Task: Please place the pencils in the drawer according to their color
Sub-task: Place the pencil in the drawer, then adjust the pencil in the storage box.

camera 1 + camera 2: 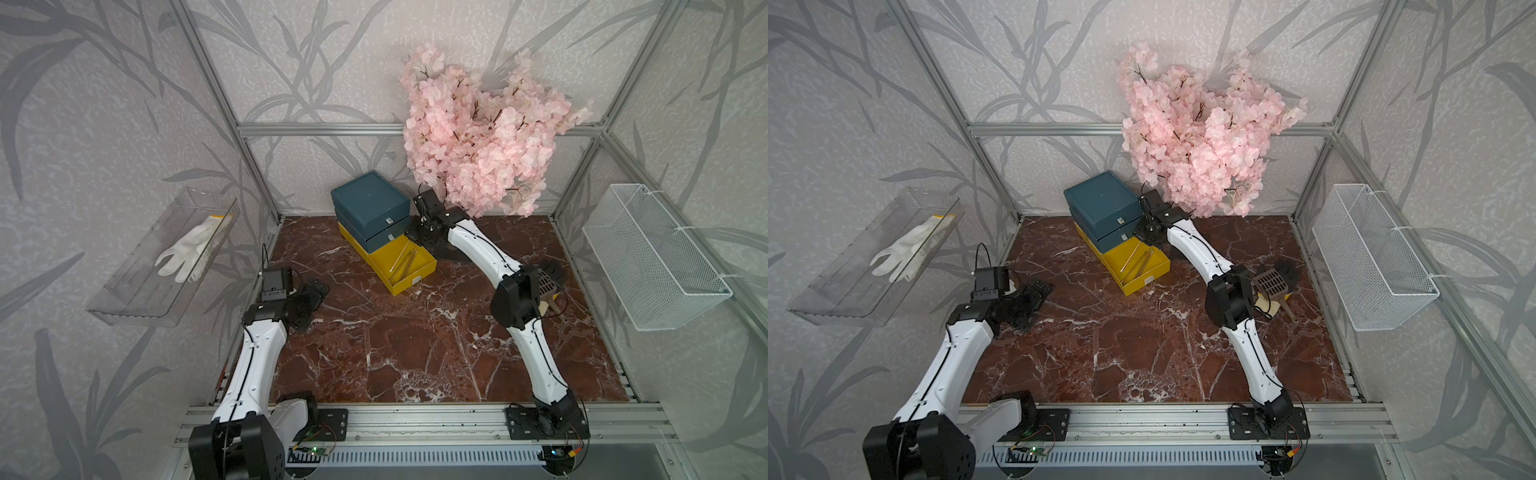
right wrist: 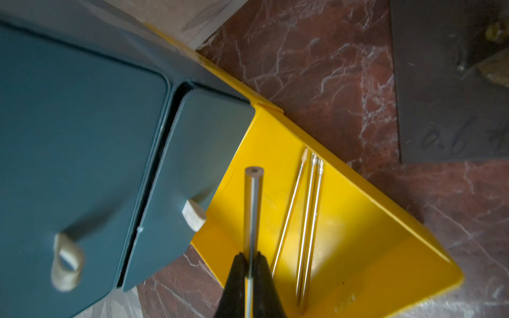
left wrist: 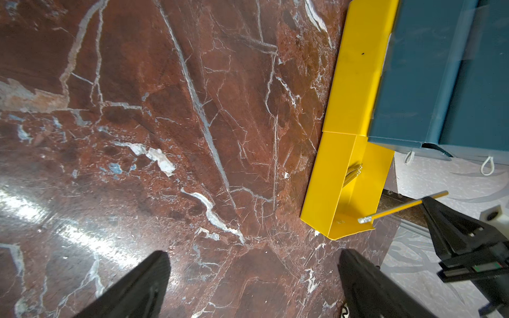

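The right gripper moves down to the pencils lying in the yellow drawer (image 1: 409, 266) (image 2: 309, 222) next, open below it, and releases the yellow pencil where the color matches.
The drawer (image 1: 370, 202) is a teal chest at the back of the table, with its yellow bottom drawer (image 1: 409, 266) pulled out and both teal drawers closed. Three yellow pencils (image 2: 305, 220) lie side by side inside the yellow drawer. Just right of the chest, my right gripper (image 2: 251, 257) is shut on another yellow pencil (image 2: 253, 209), which hangs over that open drawer; the left wrist view shows the same pencil (image 3: 399, 208). My left gripper (image 3: 253, 275) stands open over bare marble at the table's left, with nothing between its fingers (image 3: 148, 280). No other pencils are in view.
A pink blossom branch (image 1: 478, 137) leans in the back right corner above the right gripper. Beside the right arm's elbow lies a dark grille tool (image 1: 1273, 282). A white wire basket (image 1: 652, 257) hangs on the right wall, and a clear shelf (image 1: 137, 291) with a white glove (image 1: 191, 249) on the left wall.
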Controlling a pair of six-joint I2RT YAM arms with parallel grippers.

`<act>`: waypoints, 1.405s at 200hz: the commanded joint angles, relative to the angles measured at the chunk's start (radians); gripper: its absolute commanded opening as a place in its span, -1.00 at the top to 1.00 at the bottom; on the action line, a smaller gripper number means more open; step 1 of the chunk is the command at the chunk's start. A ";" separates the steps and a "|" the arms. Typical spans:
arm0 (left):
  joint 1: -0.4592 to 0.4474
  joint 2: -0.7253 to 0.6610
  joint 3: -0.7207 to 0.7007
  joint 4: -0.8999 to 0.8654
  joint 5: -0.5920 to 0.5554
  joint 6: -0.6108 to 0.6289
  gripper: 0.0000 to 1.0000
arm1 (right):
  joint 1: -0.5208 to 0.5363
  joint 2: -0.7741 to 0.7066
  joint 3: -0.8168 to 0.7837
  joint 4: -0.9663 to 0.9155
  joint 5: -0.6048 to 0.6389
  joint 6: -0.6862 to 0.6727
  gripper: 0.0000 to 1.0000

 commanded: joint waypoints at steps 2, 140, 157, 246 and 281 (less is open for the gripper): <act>-0.002 -0.016 0.030 -0.008 0.009 0.007 -1.00 | -0.003 0.075 0.131 -0.118 0.032 -0.070 1.00; -0.001 -0.060 0.035 -0.044 -0.026 0.013 -1.00 | 0.035 -0.053 -0.096 -0.075 0.006 -0.204 -0.02; -0.001 -0.067 0.034 -0.046 -0.025 0.011 -1.00 | 0.029 -0.065 -0.110 -0.080 0.020 -0.210 -0.05; -0.001 -0.077 0.039 -0.054 -0.026 0.009 -1.00 | -0.001 0.015 -0.061 -0.114 0.034 -0.197 -0.12; -0.001 -0.075 0.039 -0.047 -0.028 0.004 -1.00 | -0.002 0.110 0.054 -0.152 0.016 -0.185 -0.13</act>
